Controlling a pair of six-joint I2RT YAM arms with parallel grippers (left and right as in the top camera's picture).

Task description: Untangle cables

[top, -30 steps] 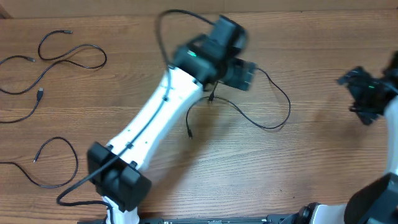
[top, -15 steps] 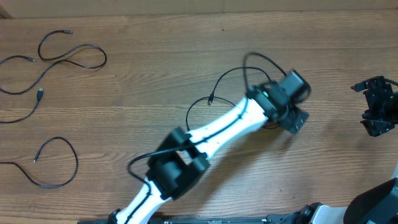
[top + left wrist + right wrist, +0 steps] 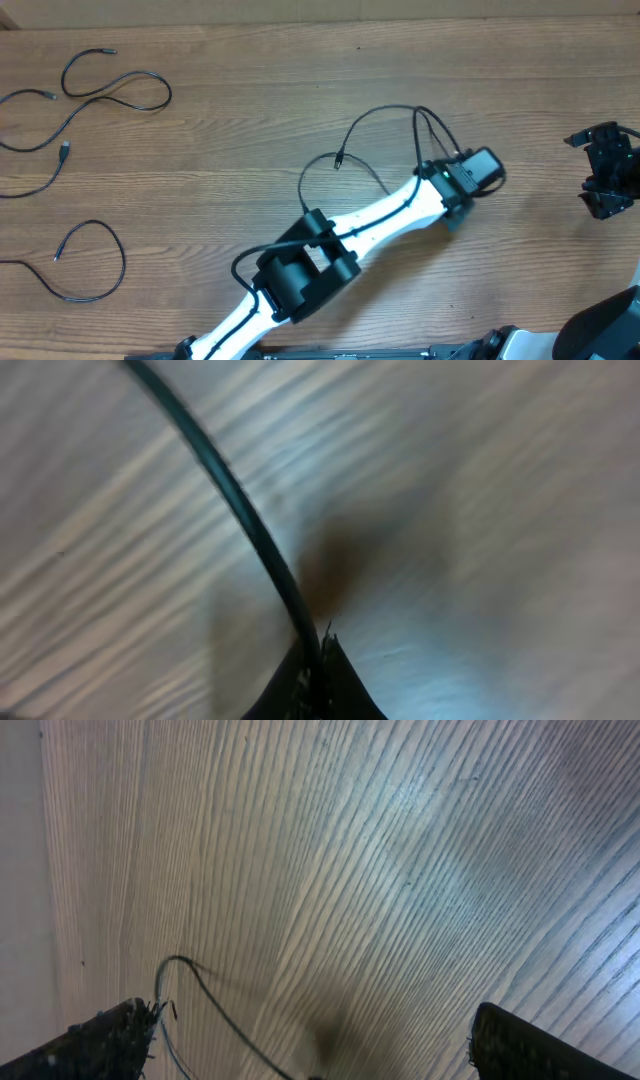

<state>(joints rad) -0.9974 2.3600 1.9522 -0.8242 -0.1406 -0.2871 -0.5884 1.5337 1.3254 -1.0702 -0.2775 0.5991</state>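
Observation:
I need to lift my left gripper, move it to the left in the overhead view and lower it to release beside the looped cable, because other cables lie there.
A thin black cable (image 3: pixel 385 110) arcs over the middle of the table, its small plug end (image 3: pixel 338 160) lying free. My left gripper (image 3: pixel 462 195) is at the right end of that loop. In the left wrist view my left gripper (image 3: pixel 318 660) is shut on the cable (image 3: pixel 235 500), which runs up to the left from the closed fingertips. At the right edge my right gripper (image 3: pixel 605 180) hangs open, apart from the cable. In its own view the right gripper (image 3: pixel 320 1055) holds nothing, and a thin dark cord (image 3: pixel 205 985) lies on the wood between its fingers.
Three more black cables lie at the far left: a looped one (image 3: pixel 115 90), one with a plug end (image 3: pixel 40 170) and a lower loop (image 3: pixel 90 260). The left arm (image 3: pixel 380 215) slants across the table's front middle.
The left arm swung from the far middle to the centre right and its gripper closed on the cable, the loop staying about where it lay. The right gripper shifted slightly and stayed open.

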